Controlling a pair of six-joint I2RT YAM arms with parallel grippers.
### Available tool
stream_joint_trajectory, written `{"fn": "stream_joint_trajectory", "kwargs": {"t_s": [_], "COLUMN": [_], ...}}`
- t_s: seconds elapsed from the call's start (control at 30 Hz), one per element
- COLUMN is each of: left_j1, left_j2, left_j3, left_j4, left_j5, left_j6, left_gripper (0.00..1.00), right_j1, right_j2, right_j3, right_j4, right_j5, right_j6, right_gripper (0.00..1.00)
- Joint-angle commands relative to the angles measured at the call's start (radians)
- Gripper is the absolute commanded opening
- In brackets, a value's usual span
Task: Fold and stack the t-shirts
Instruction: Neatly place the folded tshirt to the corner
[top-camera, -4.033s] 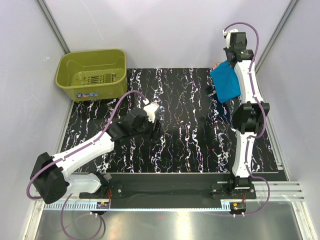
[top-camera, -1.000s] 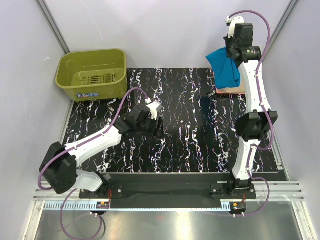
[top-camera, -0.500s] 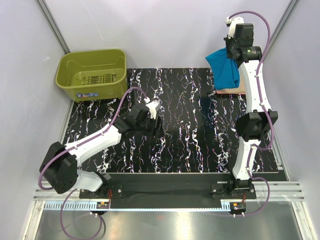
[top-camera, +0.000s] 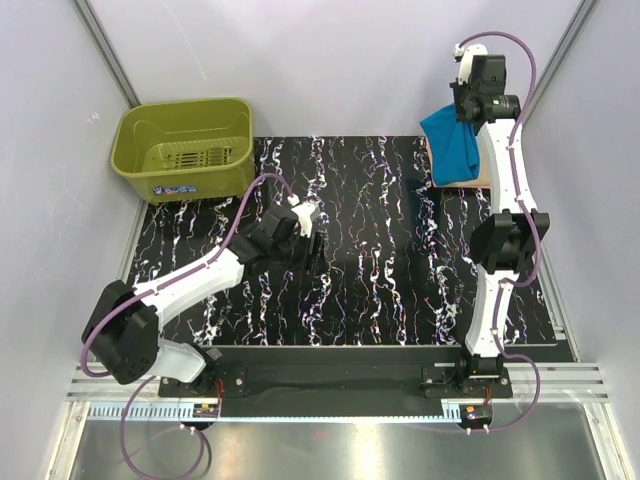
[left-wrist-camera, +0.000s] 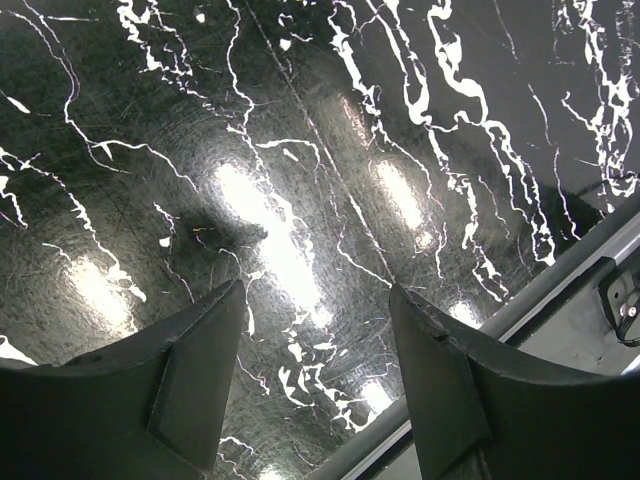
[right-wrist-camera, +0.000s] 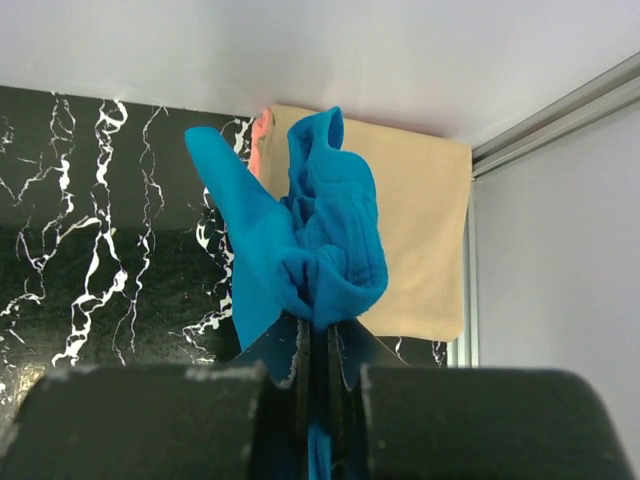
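Observation:
The blue shirt (right-wrist-camera: 305, 240) still hangs bunched. My right gripper next needs to go down toward the right in the top view, over the tan t-shirt's uncovered side (right-wrist-camera: 428, 225), and release the blue shirt there.
My right gripper (top-camera: 466, 118) is raised at the far right corner, shut on the bunched turquoise-blue t-shirt (top-camera: 455, 146), which hangs from it. In the right wrist view the blue shirt (right-wrist-camera: 305, 240) is pinched between the jaws (right-wrist-camera: 320, 335). Below it the pale peach-orange t-shirt (right-wrist-camera: 415, 225) lies flat and folded on the table; only its edge (top-camera: 470, 180) shows from above. My left gripper (top-camera: 316, 240) is open and empty over the middle of the black marbled table (top-camera: 380, 260); its fingers (left-wrist-camera: 200, 370) frame bare tabletop.
An olive-green plastic basket (top-camera: 185, 148) stands at the far left corner. White walls and metal posts close in the table at the back and right. The table's near edge rail (left-wrist-camera: 560, 290) shows in the left wrist view.
The right gripper, already raised with the blue shirt, rose a little more, baring more of the peach shirt. The left gripper moved a little toward the table's middle.

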Motion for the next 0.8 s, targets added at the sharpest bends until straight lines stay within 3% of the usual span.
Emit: {"fn": "stream_joint_trajectory", "kwargs": {"t_s": [0.0, 0.77], "left_j1": [0.009, 0.025], "left_j2": [0.007, 0.049], "left_j3": [0.03, 0.056], "left_j4": [0.048, 0.003], "left_j5": [0.026, 0.029], "left_j6": [0.011, -0.008], "left_gripper": [0.65, 0.64], "right_j1": [-0.009, -0.126], "right_j2": [0.003, 0.215], "right_j3": [0.037, 0.089], "right_j4": [0.083, 0.386], "right_j5": [-0.028, -0.065], "right_j6": [-0.021, -0.073], "right_gripper": [0.0, 0.0]}}
